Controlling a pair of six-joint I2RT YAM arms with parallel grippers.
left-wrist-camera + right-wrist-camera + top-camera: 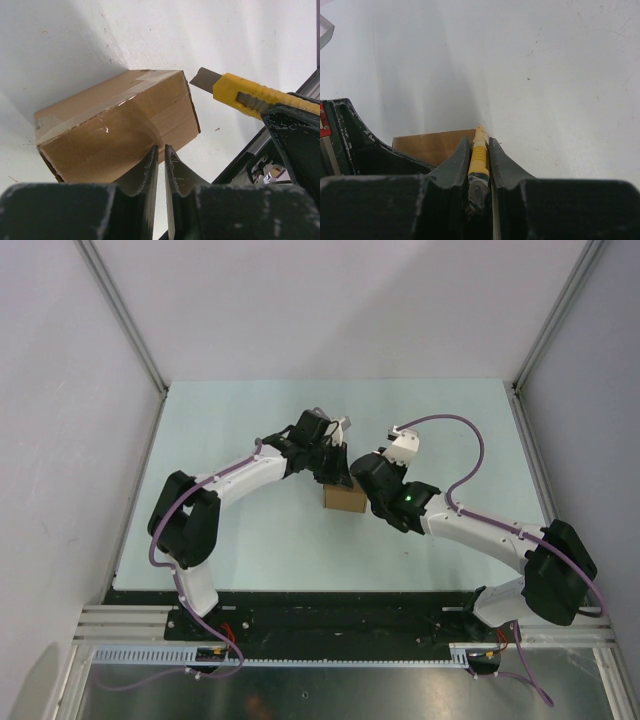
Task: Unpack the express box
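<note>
My right gripper should next move away from the box [343,498] and down to release the knife, since clear tabletop lies below it, to its right in the top view.
The express box [343,498], a small brown oblong cardboard box with clear tape along its top seam, stands mid-table and takes up the left and centre of the left wrist view [120,125]. My left gripper [161,149] is shut with nothing between its fingers, tips low against the box's near face. My right gripper [479,145] is shut on a yellow utility knife [245,96]. The knife's grey blade [205,80] points at the box's upper corner, with a small gap between them. In the right wrist view the box [432,145] lies just left of the knife [479,150].
Both arms meet over the box in the top view, the left gripper [335,472] and the right gripper [362,478] close together. White walls enclose the pale table [250,410]. A metal rail [300,90] runs along the table's edge.
</note>
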